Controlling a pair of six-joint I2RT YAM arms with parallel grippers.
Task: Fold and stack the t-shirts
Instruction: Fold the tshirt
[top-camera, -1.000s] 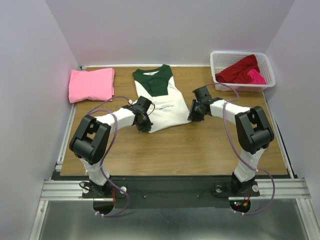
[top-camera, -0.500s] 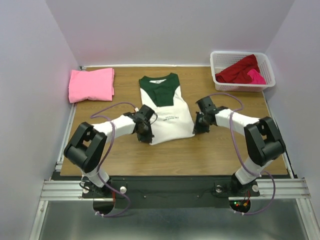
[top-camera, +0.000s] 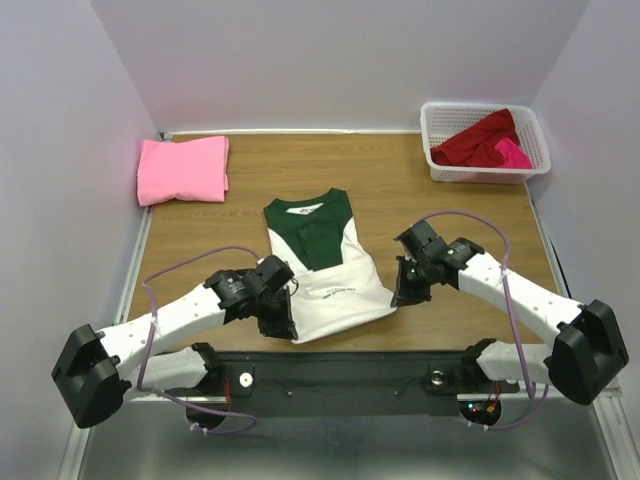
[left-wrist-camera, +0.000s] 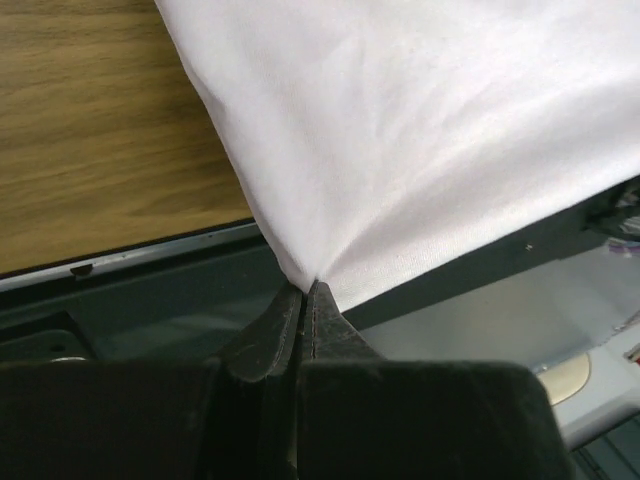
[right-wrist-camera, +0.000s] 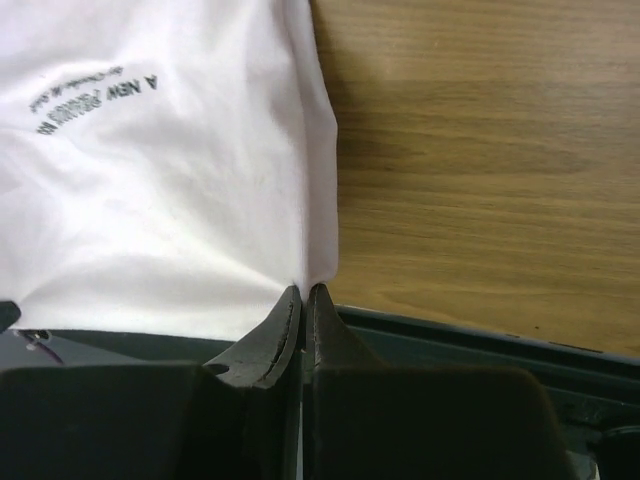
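Observation:
The white t-shirt's lower half still lies unfolded, so my right gripper will next carry its hem corner outward onto the dark green shoulder by the collar (top-camera: 342, 206) and release it.
A white t-shirt with dark green sleeves and small black print (top-camera: 325, 270) lies near the table's front edge, its hem reaching past the edge. My left gripper (top-camera: 283, 328) is shut on its near left corner; in the left wrist view (left-wrist-camera: 307, 288) the white cloth (left-wrist-camera: 420, 130) fans out from the closed tips. My right gripper (top-camera: 400, 297) is shut on the near right corner, as the right wrist view (right-wrist-camera: 305, 290) shows, with the print (right-wrist-camera: 95, 105) above. A folded pink t-shirt (top-camera: 183, 169) lies at the far left. Dark red (top-camera: 478, 140) and magenta (top-camera: 513, 153) t-shirts lie in the basket.
A white lattice basket (top-camera: 437, 125) stands at the far right corner. The black front rail (top-camera: 350, 365) runs just below the table edge. White walls close in the left, back and right sides. Bare wood (top-camera: 440, 215) shows around the shirt.
Both grippers have pulled the white and green shirt toward the near edge of the table; both arms have risen and spread outward. The pink shirt and basket have not moved.

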